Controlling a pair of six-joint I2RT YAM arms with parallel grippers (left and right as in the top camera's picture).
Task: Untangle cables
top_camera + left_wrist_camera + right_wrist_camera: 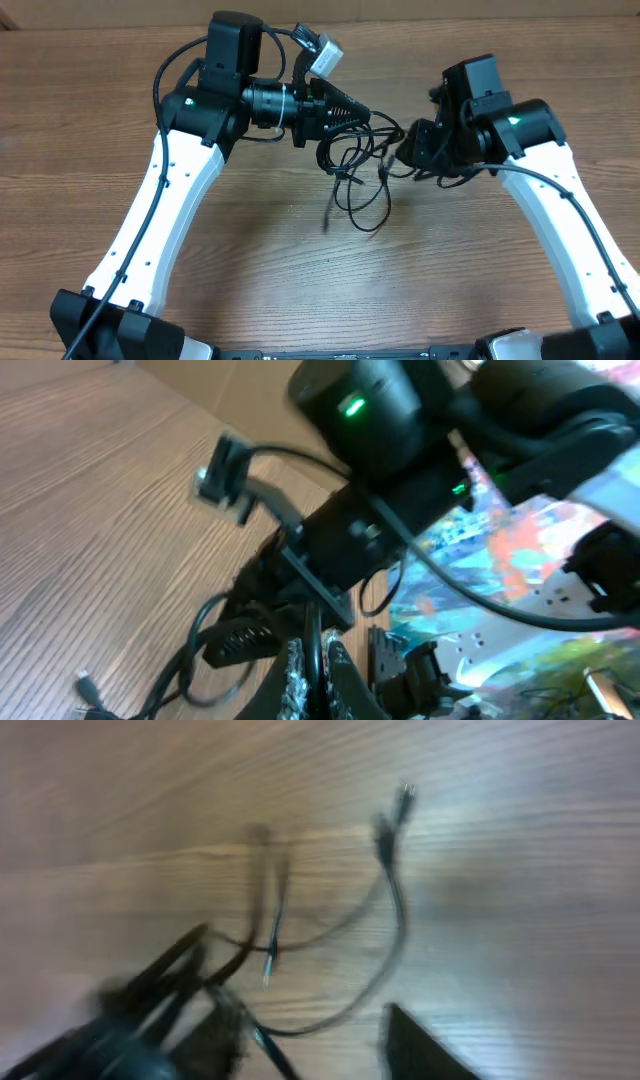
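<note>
My left gripper should next pull its piece of cable left in the overhead view, stretching the bunched loops, but the cable will slip out of the shut fingers and stay near my right gripper.
A tangle of thin black cables (358,165) hangs between the two arms, with loops and loose plug ends dangling toward the wooden table (250,250). My left gripper (352,112) is shut on one black strand, which runs straight up between its padded jaws in the left wrist view (322,670). Other loops (200,650) hang to its left. My right gripper (408,152) is at the right side of the tangle. In the blurred right wrist view its fingers (320,1045) stand apart, with a strand passing beside the left finger. Cable ends (392,830) hang over the table.
The right arm's black body (380,420) with a green light fills the top of the left wrist view, close ahead of the left jaws. The cables cast a shadow on the table (326,215) below them. Both white arm links run down toward the front edge.
</note>
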